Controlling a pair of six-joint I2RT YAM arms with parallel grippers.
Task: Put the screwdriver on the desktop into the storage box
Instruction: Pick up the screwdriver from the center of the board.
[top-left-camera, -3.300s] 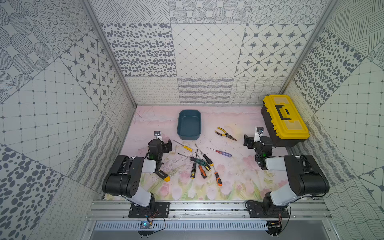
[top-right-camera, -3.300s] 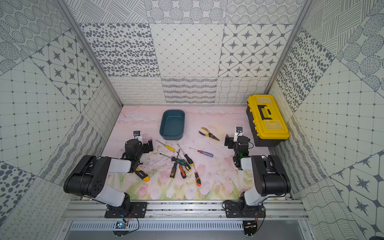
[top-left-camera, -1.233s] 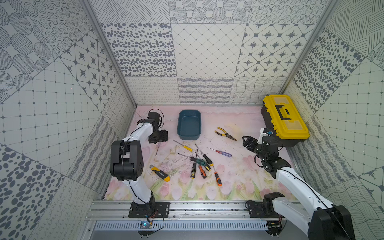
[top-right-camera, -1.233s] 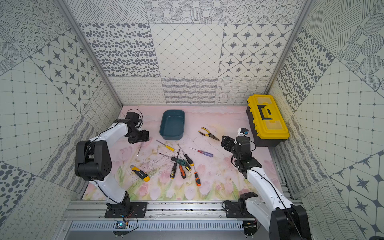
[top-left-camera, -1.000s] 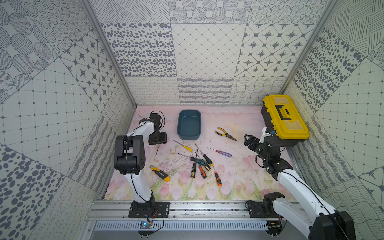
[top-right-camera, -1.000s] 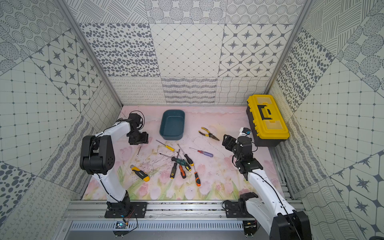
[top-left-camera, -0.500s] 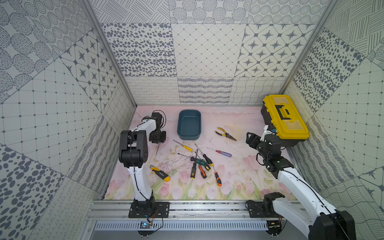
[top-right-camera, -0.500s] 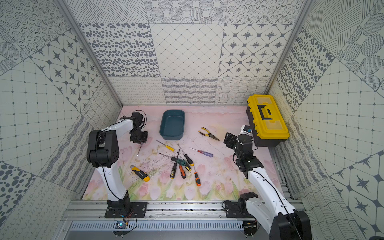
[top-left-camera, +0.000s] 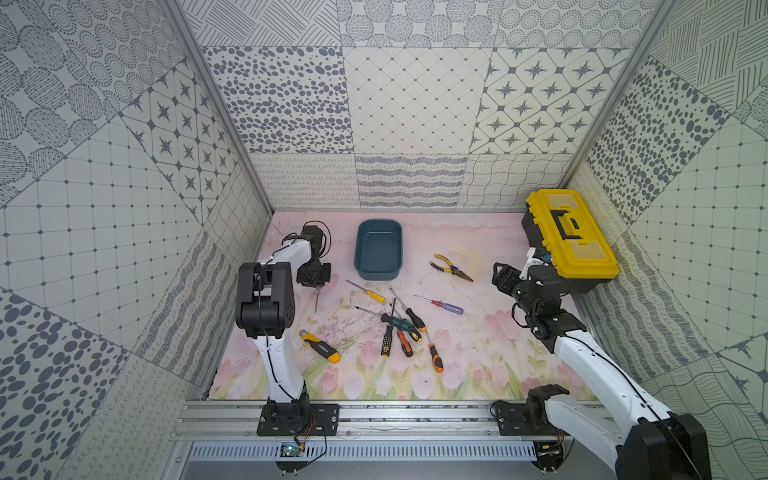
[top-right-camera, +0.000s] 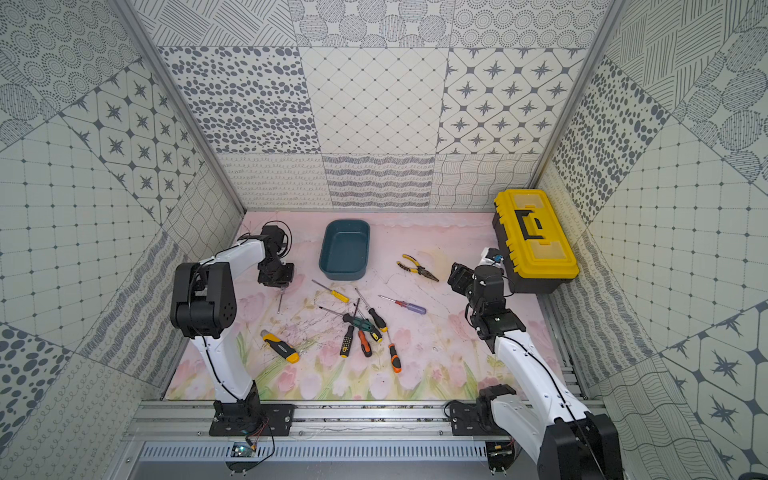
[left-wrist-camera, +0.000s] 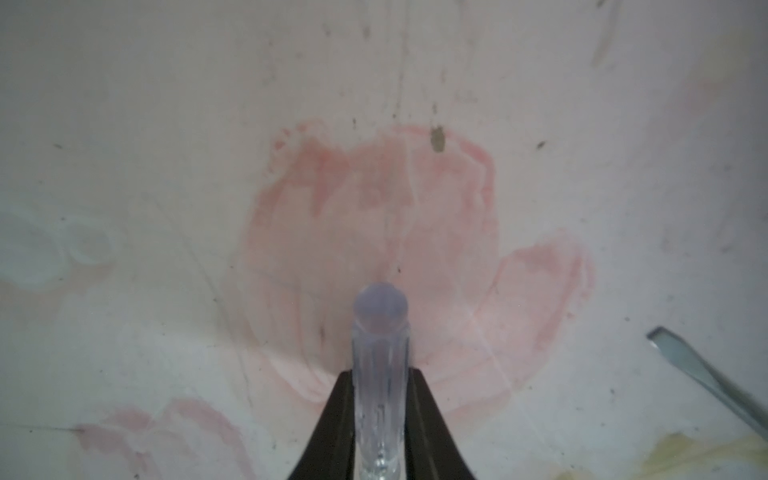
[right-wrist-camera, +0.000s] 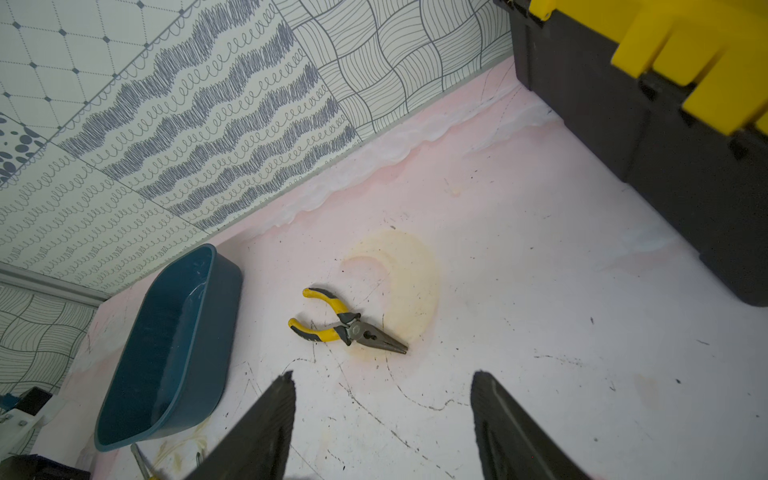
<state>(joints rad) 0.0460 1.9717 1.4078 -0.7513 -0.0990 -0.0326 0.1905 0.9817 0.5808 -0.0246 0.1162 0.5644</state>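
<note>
The other screwdrivers crowd the middle of the table, so my left gripper needs to lift past them, swing over to the bare tabletop by the purple handle (top-left-camera: 460, 336), go down and let go.
My left gripper (top-left-camera: 314, 277) is shut on the clear handle of a screwdriver (left-wrist-camera: 380, 345), left of the storage box. The black fingers (left-wrist-camera: 338, 415) press the handle from both sides. Its thin shaft (top-left-camera: 316, 299) points toward the front, low over the desktop (top-left-camera: 469, 361). The dark teal storage box (top-left-camera: 379, 249) stands at the back centre with nothing in it, also seen in the right wrist view (right-wrist-camera: 166, 345). My right gripper (right-wrist-camera: 382, 378) hangs open and holds nothing, above the desktop beside the toolbox (top-left-camera: 569, 241).
Several more screwdrivers (top-left-camera: 401, 328) lie mid-table, one with a yellow handle (top-left-camera: 376, 296), one purple (top-left-camera: 451, 308), one orange (top-left-camera: 435, 358). Yellow pliers (top-left-camera: 451, 268) lie right of the box. A yellow-black utility knife (top-left-camera: 320, 341) lies front left. A flat blade tip (left-wrist-camera: 698, 374) shows in the left wrist view.
My left gripper has closed on the clear screwdriver handle, and the arm's elbow has swung rightward. The right gripper has risen and moved sideways with its jaws a little narrower.
</note>
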